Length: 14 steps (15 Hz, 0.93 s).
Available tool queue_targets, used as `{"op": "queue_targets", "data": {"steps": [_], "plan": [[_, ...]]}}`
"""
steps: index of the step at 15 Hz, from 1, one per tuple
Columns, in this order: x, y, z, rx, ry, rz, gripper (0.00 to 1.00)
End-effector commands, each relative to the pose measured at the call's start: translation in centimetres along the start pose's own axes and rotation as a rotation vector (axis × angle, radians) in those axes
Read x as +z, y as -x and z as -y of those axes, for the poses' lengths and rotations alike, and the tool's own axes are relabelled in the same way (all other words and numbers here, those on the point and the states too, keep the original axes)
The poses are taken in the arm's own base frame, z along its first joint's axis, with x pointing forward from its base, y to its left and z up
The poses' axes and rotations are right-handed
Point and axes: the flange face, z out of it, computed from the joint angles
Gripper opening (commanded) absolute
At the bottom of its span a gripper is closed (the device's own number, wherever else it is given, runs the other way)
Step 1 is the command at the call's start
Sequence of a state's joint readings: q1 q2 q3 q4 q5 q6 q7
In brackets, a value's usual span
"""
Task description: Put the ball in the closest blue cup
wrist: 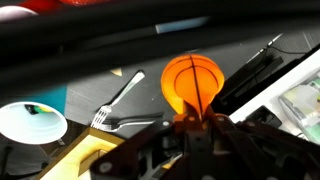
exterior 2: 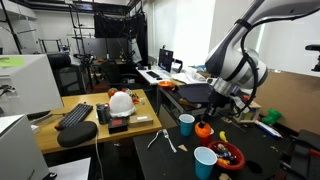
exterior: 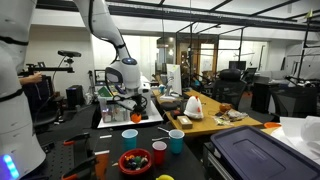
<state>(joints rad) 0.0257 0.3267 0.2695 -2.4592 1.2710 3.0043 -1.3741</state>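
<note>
My gripper moves away from the farther blue cup and over the closest blue cup's open top (exterior 2: 206, 154) next, as the ball still hangs beyond that cup. It then releases the ball.
The orange ball (wrist: 192, 85) has black lines like a basketball. My gripper (wrist: 190, 124) appears shut on its lower edge, and the ball looks pinched between the fingertips. In both exterior views the gripper (exterior: 127, 112) (exterior 2: 212, 115) is held high over the dark table with the ball (exterior: 130, 135) (exterior 2: 204, 130) at its tips. A blue cup (exterior 2: 186, 124) stands below the ball. A light blue cup (exterior 2: 205, 162) (exterior: 177, 141) stands nearer the table edge. The wrist view shows the other blue cup from above, at the left (wrist: 32, 121).
A red cup (exterior: 159, 152) and a bowl of coloured items (exterior: 135, 162) (exterior 2: 228, 155) stand near the light blue cup. A fork (wrist: 115, 105) lies on the table below the ball. A wooden desk (exterior 2: 70, 110) with clutter adjoins the table.
</note>
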Motion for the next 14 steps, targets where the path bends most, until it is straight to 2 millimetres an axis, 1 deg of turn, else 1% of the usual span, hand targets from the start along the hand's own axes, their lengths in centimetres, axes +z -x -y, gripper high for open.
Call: {"op": "queue_targets", "data": {"steps": [1, 4, 6, 11, 14], "plan": [[0.1, 2.4, -1.4, -0.066, 0.052, 0.06, 0.02], [0.6, 3.7, -2.1, -0.072, 0.061, 0.097, 0.02], [0.9, 4.3, -2.0, -0.063, 0.055, 0.113, 0.02], [1.5, 5.0, -0.6, -0.044, 0.028, 0.138, 0.02], [1.6, 4.9, 0.4, -0.026, 0.015, 0.142, 0.02]]}}
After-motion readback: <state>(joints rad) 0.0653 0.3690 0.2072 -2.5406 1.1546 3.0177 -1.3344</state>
